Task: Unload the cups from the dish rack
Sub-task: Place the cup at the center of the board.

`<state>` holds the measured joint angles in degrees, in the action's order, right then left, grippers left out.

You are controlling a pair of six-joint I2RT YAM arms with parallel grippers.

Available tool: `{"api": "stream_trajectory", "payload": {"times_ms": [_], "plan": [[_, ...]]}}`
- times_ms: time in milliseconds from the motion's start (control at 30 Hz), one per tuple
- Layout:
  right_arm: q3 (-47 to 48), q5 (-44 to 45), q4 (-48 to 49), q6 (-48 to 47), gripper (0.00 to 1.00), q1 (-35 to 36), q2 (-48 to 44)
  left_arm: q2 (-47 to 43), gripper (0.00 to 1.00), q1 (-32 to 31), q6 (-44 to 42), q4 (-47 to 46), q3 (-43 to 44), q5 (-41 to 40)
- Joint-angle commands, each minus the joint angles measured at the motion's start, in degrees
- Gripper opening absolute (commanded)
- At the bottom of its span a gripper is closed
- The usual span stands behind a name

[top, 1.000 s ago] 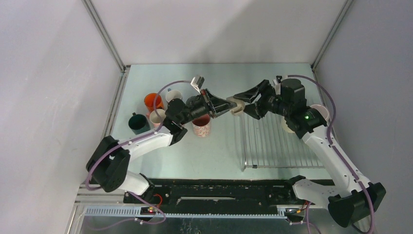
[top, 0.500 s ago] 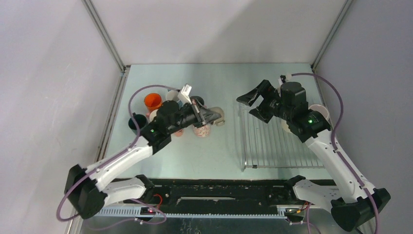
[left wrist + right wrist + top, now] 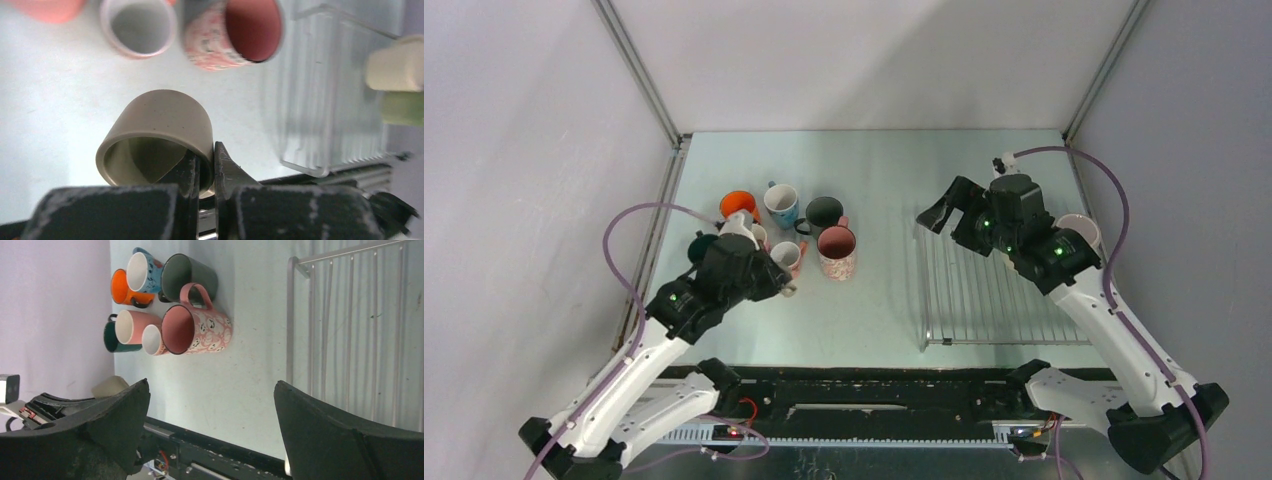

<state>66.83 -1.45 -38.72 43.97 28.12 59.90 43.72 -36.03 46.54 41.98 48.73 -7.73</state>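
Observation:
Bare tabletop (image 3: 761, 301) (image 3: 77, 55) beside the small white cup is below my left gripper, to the left in the top view, so the gripper should next move down that way and release.
My left gripper (image 3: 206, 165) is shut on the rim of a beige cup (image 3: 160, 125), one finger inside and one outside. It hangs over the table in front of the cup cluster (image 3: 776, 283). Standing cups include a pink patterned mug (image 3: 837, 250), an orange one (image 3: 737, 205), a blue-and-white one (image 3: 781, 203) and a dark one (image 3: 824, 212). The dish rack (image 3: 984, 290) lies at the right. On it are a pale yellow cup (image 3: 395, 67) and a pale green cup (image 3: 402, 107). My right gripper (image 3: 954, 210) is open and empty above the rack's far left corner.
A teal cup (image 3: 111, 335), a pink cup (image 3: 130, 326) and a small white cup (image 3: 152, 340) crowd the cluster's near-left side. The enclosure walls close in on both sides. The black base rail (image 3: 874, 395) runs along the near edge.
The right gripper opened wide and let go of the beige cup. The left arm pulled it back from mid-table to the near left. The right gripper drew back over the rack.

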Motion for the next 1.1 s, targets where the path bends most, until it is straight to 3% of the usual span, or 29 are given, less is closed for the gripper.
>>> {"api": "stream_trajectory", "payload": {"times_ms": [0, 200, 467, 800, 1067], "plan": [[2.12, 4.00, -1.16, -4.70, 1.00, 1.06, -1.42, -0.41, 0.00, 5.56, -3.56, 10.44, 3.50, -4.12], [2.12, 5.66, -2.73, -7.35, 1.00, 1.10, -2.32, 3.93, 0.00, 13.52, -8.70, 9.79, 0.35, -2.52], [2.08, 8.19, -4.19, -9.77, 1.00, 1.06, -3.21, 13.36, 0.00, 21.15, -11.93, 0.31, -4.12, 0.92], [0.36, 6.67, -3.03, -11.54, 1.00, 0.97, -3.10, 26.19, 0.00, 23.51, -12.79, -8.31, -6.17, 3.90], [-1.47, 6.26, -2.62, -11.92, 1.00, 0.63, -3.22, 31.04, 0.00, 23.63, -12.47, -10.52, -6.66, 4.53]]}}
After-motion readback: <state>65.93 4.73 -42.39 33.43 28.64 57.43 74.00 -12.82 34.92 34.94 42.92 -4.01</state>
